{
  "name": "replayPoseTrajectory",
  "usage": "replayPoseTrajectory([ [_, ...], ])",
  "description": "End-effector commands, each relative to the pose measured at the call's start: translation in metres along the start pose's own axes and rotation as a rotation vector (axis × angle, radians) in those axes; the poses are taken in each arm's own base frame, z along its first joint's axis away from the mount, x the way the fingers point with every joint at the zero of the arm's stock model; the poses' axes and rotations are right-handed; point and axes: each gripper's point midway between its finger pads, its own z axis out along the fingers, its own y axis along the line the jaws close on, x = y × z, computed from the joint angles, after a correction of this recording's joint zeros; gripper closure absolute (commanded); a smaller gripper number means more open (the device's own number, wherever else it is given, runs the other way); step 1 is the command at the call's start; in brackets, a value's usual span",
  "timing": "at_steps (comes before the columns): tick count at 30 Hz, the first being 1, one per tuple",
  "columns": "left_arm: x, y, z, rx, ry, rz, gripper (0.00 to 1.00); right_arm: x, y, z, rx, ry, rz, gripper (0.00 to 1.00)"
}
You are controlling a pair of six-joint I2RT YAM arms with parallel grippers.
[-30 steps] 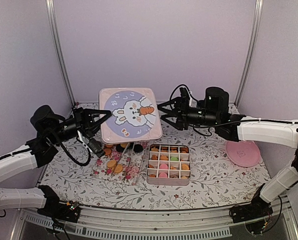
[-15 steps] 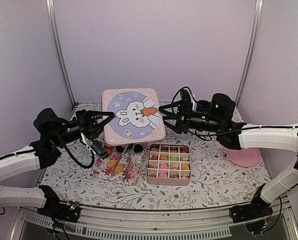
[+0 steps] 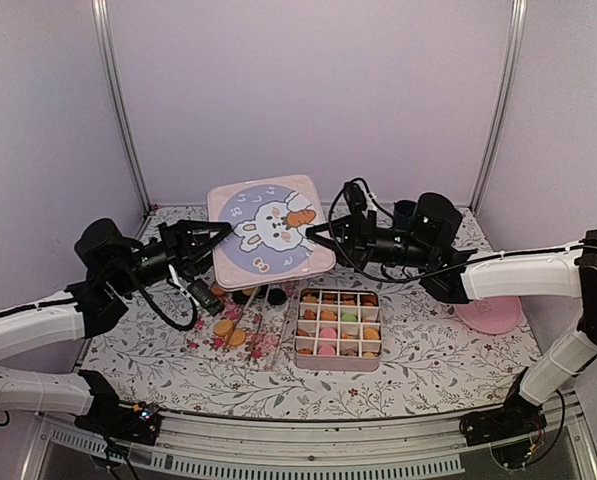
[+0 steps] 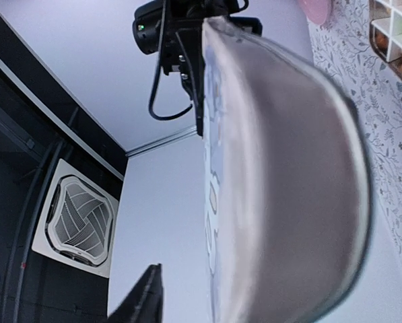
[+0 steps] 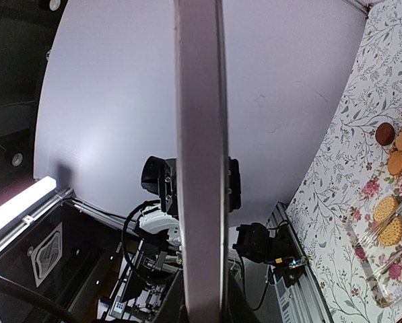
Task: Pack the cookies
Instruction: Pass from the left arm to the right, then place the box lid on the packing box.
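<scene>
My right gripper should next go down to the box edge away from the tray and let go of the lid over the cells, because the grid box (image 3: 338,322) is full but still uncovered.
The cookies sit in the cells of the pink grid box (image 3: 338,322), and more cookies lie loose on a clear tray (image 3: 230,330) with dark ones (image 3: 263,296) behind it. A pink bunny lid (image 3: 270,229) hangs tilted above them between both arms. My right gripper (image 3: 313,235) is shut on its right edge; in the right wrist view the lid's edge (image 5: 201,134) runs down between the jaws (image 5: 201,299). My left gripper (image 3: 216,232) brackets the left edge, its upper finger (image 4: 147,299) standing apart from the lid's face (image 4: 288,175). Loose cookies (image 5: 391,161) show below.
A big pink plate (image 3: 486,305) lies at the right of the flowered cloth (image 3: 428,350). A dark cup (image 3: 405,212) stands behind the right arm. Metal frame posts rise at the back corners, and the rail runs along the near edge.
The right gripper has closed on the lid's right edge. The left jaws have loosened from the left edge. The lid has drifted slightly right and flatter.
</scene>
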Motion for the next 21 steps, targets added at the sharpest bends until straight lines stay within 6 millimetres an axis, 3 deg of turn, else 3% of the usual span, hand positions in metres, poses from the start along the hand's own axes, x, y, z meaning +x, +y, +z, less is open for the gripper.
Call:
replayPoseTrajectory([
  [1, 0.006, -0.027, 0.008, 0.141, 0.045, -0.113, 0.03, -0.011, 0.010, -0.017, -0.006, -0.057, -0.022, 0.89],
  [5, 0.020, -0.081, 0.011, 0.510, 0.152, -0.432, 0.01, -0.019, -0.015, -0.052, 0.091, -0.114, 0.000, 0.92],
  [8, 0.020, -0.115, -0.001, 0.725, 0.228, -0.643, 0.01, -0.008, -0.043, -0.079, 0.182, -0.121, 0.043, 0.94],
  [11, 0.015, -0.133, -0.014, 0.876, 0.286, -0.863, 0.01, 0.010, -0.062, -0.101, 0.233, -0.129, 0.084, 0.94],
  [15, -0.005, -0.156, -0.033, 1.108, 0.319, -1.111, 0.01, 0.027, -0.071, -0.122, 0.258, -0.159, 0.128, 0.94],
  [21, -0.028, -0.169, -0.030, 1.224, 0.302, -1.332, 0.02, 0.039, -0.083, -0.133, 0.280, -0.167, 0.173, 0.94],
])
